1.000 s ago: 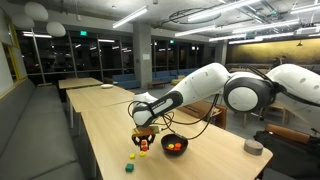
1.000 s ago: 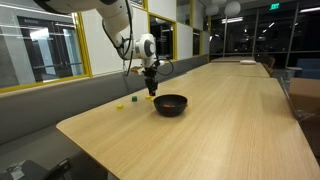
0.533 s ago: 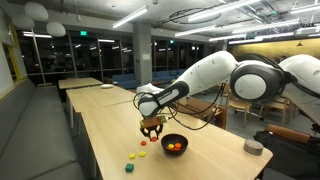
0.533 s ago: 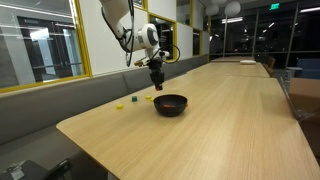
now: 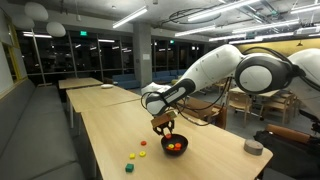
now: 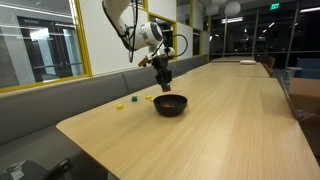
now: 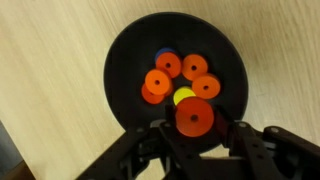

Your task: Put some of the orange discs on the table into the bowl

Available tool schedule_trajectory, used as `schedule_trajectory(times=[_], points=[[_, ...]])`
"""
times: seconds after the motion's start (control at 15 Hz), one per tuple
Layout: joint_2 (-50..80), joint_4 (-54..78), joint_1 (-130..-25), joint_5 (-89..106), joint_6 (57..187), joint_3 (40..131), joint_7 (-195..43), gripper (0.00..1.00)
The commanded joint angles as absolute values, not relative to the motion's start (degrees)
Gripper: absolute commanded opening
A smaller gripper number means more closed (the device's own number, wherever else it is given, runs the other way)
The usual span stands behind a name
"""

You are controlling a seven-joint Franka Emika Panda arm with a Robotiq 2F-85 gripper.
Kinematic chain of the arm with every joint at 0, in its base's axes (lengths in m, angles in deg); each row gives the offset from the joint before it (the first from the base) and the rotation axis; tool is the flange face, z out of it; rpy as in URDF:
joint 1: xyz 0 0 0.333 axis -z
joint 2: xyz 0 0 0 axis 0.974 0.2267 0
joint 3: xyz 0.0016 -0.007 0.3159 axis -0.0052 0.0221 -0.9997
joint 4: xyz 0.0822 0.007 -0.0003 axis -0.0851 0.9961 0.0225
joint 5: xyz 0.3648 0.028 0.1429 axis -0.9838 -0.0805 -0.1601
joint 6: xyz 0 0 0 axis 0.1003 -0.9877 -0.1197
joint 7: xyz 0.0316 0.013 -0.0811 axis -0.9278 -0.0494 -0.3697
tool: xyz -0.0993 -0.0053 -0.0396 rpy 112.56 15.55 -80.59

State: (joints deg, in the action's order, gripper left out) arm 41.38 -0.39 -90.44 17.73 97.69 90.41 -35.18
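Observation:
The orange disc in my gripper should first go down a little toward the bowl's opening, so I can release it among those already in the black bowl (image 5: 174, 146).
My gripper (image 7: 194, 128) is shut on an orange disc (image 7: 195, 118) and holds it straight above the black bowl (image 7: 125, 50). In the bowl lie several orange discs (image 7: 157, 82), a yellow piece (image 7: 183, 96) and a blue piece. In both exterior views the gripper (image 5: 166, 126) (image 6: 165, 76) hangs a little above the bowl (image 5: 174, 146) (image 6: 170, 104) on the long light wooden table (image 5: 110, 130) (image 6: 200, 130). One orange disc (image 5: 142, 152) still lies on the table beside the bowl.
Two yellow pieces (image 5: 133, 156) and a green piece (image 5: 128, 167) lie on the table near the front edge (image 6: 121, 104). A low grey round object (image 5: 253, 147) sits at the table's far side. Other tables and a bench seat stand behind.
The gripper has risen from the table with the orange disc and moved sideways from beside the bowl to straight over it.

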Motion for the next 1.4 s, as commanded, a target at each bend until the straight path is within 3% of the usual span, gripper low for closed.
schedule_trajectory(times=[0.0, 0.13, 0.2, 0.33, 0.53, 1.33], points=[[39.4, 3.1, -89.6, 19.5, 95.7, 90.0, -36.6, 0.24], [39.7, 4.0, -88.8, 18.7, 95.8, 89.4, -37.6, 0.24], [39.8, 4.5, -88.6, 18.3, 96.3, 89.2, -37.8, 0.67], [39.7, 5.7, -88.3, 17.6, 97.7, 88.5, -38.2, 0.72], [39.3, 6.7, -87.9, 16.2, 100.3, 87.4, -37.8, 0.97], [37.2, 6.8, -88.2, 8.5, 110.9, 82.9, -38.5, 1.0]])
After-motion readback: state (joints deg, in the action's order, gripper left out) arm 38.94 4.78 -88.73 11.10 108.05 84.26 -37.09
